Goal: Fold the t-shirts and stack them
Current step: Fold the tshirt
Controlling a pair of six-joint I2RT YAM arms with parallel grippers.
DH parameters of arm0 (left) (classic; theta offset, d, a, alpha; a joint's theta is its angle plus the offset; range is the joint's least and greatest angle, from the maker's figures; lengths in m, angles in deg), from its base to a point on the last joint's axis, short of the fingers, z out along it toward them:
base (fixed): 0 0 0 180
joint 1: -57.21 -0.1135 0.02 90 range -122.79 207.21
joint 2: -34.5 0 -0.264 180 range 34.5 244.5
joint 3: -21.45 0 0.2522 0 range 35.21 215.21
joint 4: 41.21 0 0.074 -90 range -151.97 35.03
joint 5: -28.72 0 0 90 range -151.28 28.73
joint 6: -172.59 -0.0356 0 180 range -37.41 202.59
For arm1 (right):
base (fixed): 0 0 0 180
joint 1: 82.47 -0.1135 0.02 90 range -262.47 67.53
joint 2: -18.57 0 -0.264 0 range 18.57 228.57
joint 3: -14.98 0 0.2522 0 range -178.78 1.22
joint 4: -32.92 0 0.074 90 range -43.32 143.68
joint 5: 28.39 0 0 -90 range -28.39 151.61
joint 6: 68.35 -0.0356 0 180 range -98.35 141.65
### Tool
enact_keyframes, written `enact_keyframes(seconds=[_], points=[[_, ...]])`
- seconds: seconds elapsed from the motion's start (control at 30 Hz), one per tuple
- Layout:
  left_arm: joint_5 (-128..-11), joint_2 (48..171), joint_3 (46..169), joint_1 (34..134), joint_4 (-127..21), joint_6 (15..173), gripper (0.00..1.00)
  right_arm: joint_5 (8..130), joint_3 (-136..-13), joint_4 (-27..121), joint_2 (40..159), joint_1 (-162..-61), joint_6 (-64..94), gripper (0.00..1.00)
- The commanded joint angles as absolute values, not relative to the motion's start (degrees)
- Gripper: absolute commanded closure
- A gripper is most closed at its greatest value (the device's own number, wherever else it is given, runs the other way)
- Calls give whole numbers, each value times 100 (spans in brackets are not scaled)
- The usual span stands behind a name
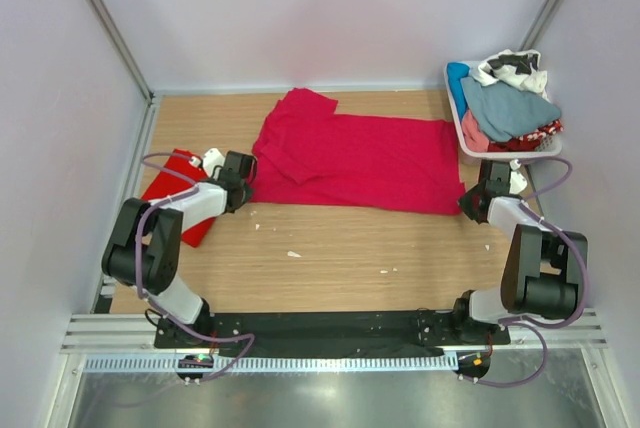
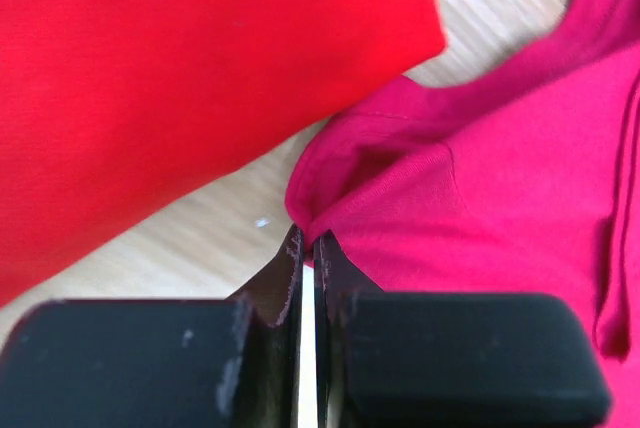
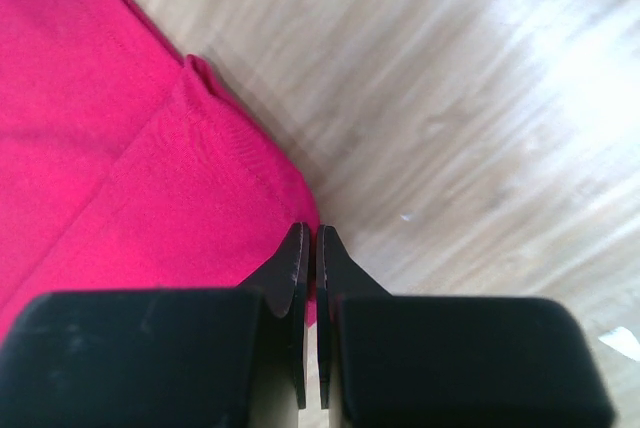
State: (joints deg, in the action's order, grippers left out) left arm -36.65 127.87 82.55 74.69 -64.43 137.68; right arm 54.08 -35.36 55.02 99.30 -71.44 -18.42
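My right gripper pulls the t-shirt's pinched hem corner back next and releases it on the bare wood, since that clear part of the table lies back of the gripper.
A deep raspberry-crimson t-shirt (image 1: 350,156) lies spread across the middle of the wooden table, one sleeve folded over on its left part. My left gripper (image 1: 243,180) is shut on its near left corner; the left wrist view shows the cloth (image 2: 470,188) pinched between the closed fingertips (image 2: 290,253). My right gripper (image 1: 468,204) is shut on the shirt's near right corner (image 3: 150,198), the hem caught between its fingertips (image 3: 297,248). A brighter scarlet t-shirt (image 1: 180,193), folded, lies at the left edge under my left arm and fills the upper left of the left wrist view (image 2: 180,78).
A white basket (image 1: 458,113) with several crumpled clothes stands at the back right, just behind my right gripper. White scraps (image 1: 293,254) dot the wood in front of the shirt. White walls close in the back and both sides.
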Motion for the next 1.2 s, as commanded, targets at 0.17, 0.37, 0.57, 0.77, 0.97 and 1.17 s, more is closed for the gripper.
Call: enact_keyframes(seconds=[0.17, 0.37, 0.57, 0.77, 0.97, 1.17], points=[[-3323, 11923, 8889, 7417, -7833, 13471, 100, 5343, -3824, 6286, 9161, -7008, -1675, 99], [-3430, 12257, 10391, 7417, -9054, 13330, 100, 5475, -5386, 6978, 9837, -7008, -1711, 99], [-3526, 11134, 9686, 7409, -9206, 13444, 100, 5151, -5215, 7453, 9012, -6999, -1816, 99], [-3991, 10211, 7885, 7426, -9251, 13839, 100, 5326, -3562, 7656, 8353, -6990, -2290, 99], [-4273, 9079, 6688, 7444, -9250, 14130, 100, 4774, -2998, 8095, 7738, -6990, -2774, 97], [-4300, 7864, 6001, 7444, -9707, 14507, 98, 4422, -2832, 8684, 6973, -6990, -2994, 92]])
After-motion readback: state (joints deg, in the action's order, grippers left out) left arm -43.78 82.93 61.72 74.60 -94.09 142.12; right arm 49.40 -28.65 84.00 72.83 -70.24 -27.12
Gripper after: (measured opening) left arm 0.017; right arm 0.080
